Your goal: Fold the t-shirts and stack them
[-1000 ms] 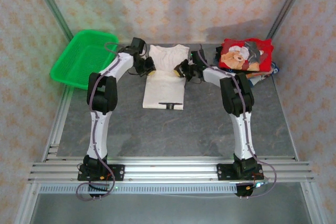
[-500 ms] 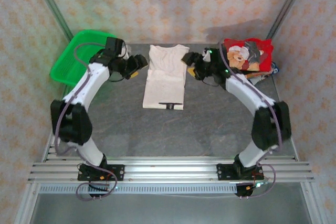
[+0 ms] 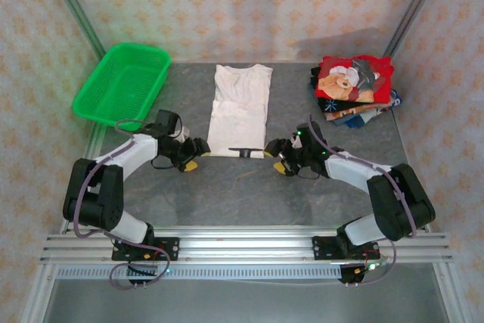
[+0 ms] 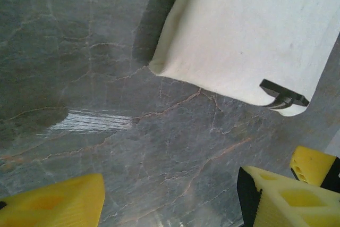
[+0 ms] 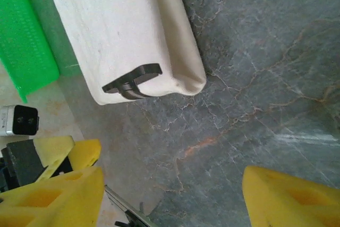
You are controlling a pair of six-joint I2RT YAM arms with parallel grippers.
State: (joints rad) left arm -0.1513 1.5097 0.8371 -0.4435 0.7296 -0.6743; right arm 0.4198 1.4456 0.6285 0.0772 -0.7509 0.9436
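Note:
The left gripper comes down toward the t-shirt next, onto its hem corner farther from the black mark, since that hem corner lies below and beyond my open fingers.
The off-white t-shirt lies flat in a long narrow fold at the table's middle, collar at the far end. A black mark sits on its near hem. My left gripper is low beside the near left corner, open over bare table, apart from the cloth. My right gripper mirrors it off the near right corner, open, with the hem just ahead. A stack of folded coloured t-shirts, the red teddy-bear one on top, rests at the back right.
A green mesh basket stands at the back left, also visible in the right wrist view. The grey stone table runs to the aluminium rail at the near edge. Cage posts rise at both back corners.
Both grippers let go of the shirt's sides, opened, and swung back from the far half of the shirt down to its near hem corners. The shirt stays folded.

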